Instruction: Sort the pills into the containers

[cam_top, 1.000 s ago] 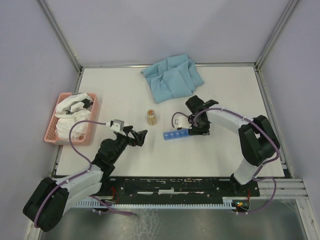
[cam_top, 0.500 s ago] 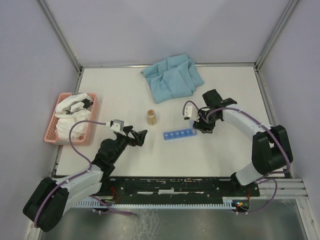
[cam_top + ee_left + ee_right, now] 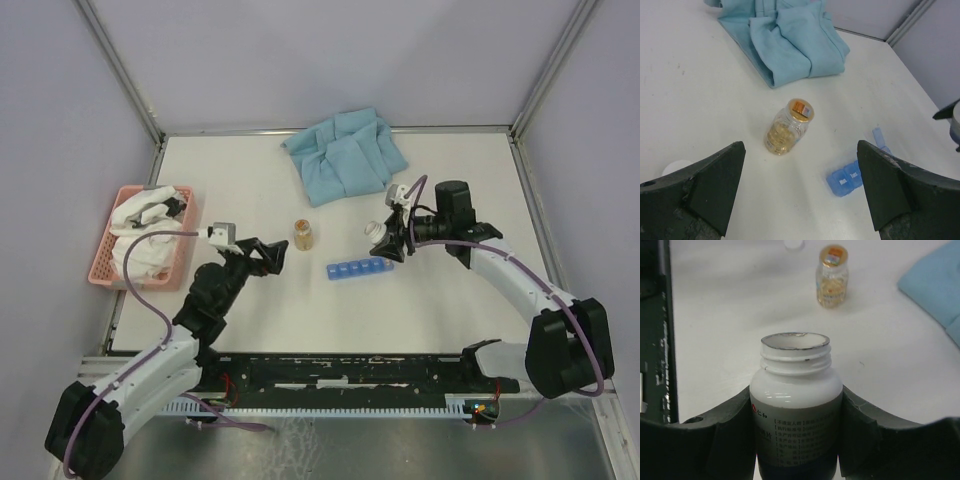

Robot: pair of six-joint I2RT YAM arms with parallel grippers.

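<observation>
I need to tilt my left gripper next and lower it down and left in the left wrist view, over the small white cap, because the cap is outside my fingers.
The bright-blue pill-organiser strip lies flat mid-table; in the left wrist view its left end shows, with one lid standing open. My right gripper is shut on an uncapped white pill bottle, which it holds above the table with the mouth pointing left, just beyond the strip's right end. A small clear jar of yellow pills stands upright left of it, also in the left wrist view and the right wrist view. My left gripper is open and empty, left of the jar.
A crumpled blue cloth lies at the back centre. A pink slatted basket with white items sits at the left edge. A small white cap lies by my left finger. Black rails run along the table's near edge.
My right arm has drawn back to the right from the strip and risen, turning the white bottle so its mouth faces left. My left gripper has shifted slightly up and left.
</observation>
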